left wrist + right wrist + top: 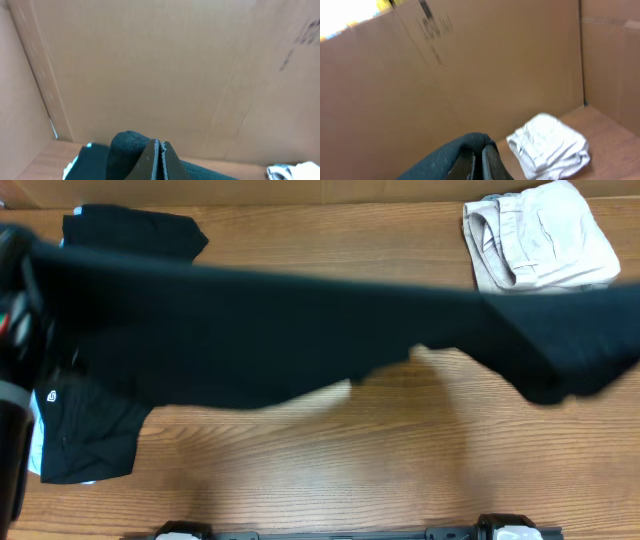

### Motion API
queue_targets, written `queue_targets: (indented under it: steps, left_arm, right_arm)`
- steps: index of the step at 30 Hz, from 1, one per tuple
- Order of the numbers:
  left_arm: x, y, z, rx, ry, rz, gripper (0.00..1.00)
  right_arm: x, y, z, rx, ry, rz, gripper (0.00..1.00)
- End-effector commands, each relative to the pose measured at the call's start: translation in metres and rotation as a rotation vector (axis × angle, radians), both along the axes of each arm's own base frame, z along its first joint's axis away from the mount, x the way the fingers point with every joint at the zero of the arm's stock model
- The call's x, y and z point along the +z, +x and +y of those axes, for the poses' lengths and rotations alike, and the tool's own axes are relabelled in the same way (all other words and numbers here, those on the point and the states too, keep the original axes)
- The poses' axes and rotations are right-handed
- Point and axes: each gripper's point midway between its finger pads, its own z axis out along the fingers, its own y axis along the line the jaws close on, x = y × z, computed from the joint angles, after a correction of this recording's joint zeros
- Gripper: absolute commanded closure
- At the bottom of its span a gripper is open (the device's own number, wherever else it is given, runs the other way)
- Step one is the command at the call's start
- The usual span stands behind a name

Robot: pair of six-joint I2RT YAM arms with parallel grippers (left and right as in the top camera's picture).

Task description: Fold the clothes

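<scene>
I need to tilt my left gripper, lower it to a little way above the bare wood beside the rear black clothes and let go, because the black T-shirt [300,320] hangs high above the table.
A black T-shirt [300,320] hangs stretched across the whole overhead view, lifted high above the table and blurred. My left gripper [160,146] is shut on one bunched end of it [125,150]. My right gripper [479,150] is shut on the other end [445,155]. In the overhead view the right gripper is out of the picture; only the left arm [12,330] shows at the far left edge. Folded white trousers [535,235] lie at the back right, also seen in the right wrist view [550,145].
More black clothes lie at the back left [130,230] and front left [85,435], with a pale blue edge [35,450] under the front ones. Cardboard walls [175,65] stand behind and beside the wooden table [350,470].
</scene>
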Motion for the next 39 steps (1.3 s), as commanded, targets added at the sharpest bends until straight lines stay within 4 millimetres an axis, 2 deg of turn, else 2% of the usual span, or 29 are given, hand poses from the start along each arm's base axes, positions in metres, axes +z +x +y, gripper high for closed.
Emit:
queue_targets:
  steps: [1, 5, 8, 12, 15, 21, 25, 26, 29, 31, 34, 39]
  left_arm:
    - [0.013, -0.031, 0.009, 0.031, 0.011, -0.068, 0.96]
    - [0.014, -0.048, 0.010, 0.031, 0.009, -0.084, 0.96]
    - [0.005, -0.045, 0.010, 0.031, 0.014, -0.045, 0.96]
    - [-0.018, -0.022, 0.008, 0.031, 0.028, 0.067, 0.96]
    - [-0.042, 0.007, 0.010, 0.059, 0.044, 0.179, 0.96]
    - [-0.095, 0.075, 0.015, 0.130, 0.092, 0.413, 0.96]
    - [-0.139, 0.126, 0.015, 0.158, 0.130, 0.570, 0.96]
    - [-0.150, 0.137, 0.016, 0.169, 0.140, 0.604, 0.96]
    - [-0.186, 0.175, 0.017, 0.196, 0.171, 0.707, 0.96]
    - [-0.212, 0.200, 0.018, 0.215, 0.191, 0.765, 0.96]
    - [-0.253, 0.245, 0.020, 0.247, 0.218, 0.825, 0.96]
    - [-0.314, 0.311, 0.026, 0.268, 0.217, 0.849, 0.96]
  right_arm:
    - [0.018, -0.042, -0.011, -0.073, -0.025, -0.096, 0.96]
    - [0.023, -0.081, -0.016, -0.108, -0.028, -0.155, 0.96]
    - [0.023, -0.095, -0.017, -0.116, -0.034, -0.175, 0.96]
    - [0.020, -0.087, -0.017, -0.116, -0.054, -0.146, 0.96]
    - [0.010, -0.061, -0.018, -0.114, -0.056, -0.067, 0.96]
    - [-0.029, 0.024, -0.019, -0.100, -0.080, 0.175, 0.96]
    - [-0.073, 0.098, -0.018, -0.071, -0.086, 0.361, 0.96]
    - [-0.081, 0.111, -0.018, -0.065, -0.086, 0.390, 0.96]
    - [-0.125, 0.173, -0.013, -0.015, -0.096, 0.522, 0.96]
    - [-0.151, 0.206, -0.012, 0.001, -0.091, 0.583, 0.96]
    - [-0.206, 0.271, -0.006, 0.058, -0.092, 0.674, 0.96]
    - [-0.287, 0.357, -0.006, 0.078, -0.082, 0.736, 0.96]
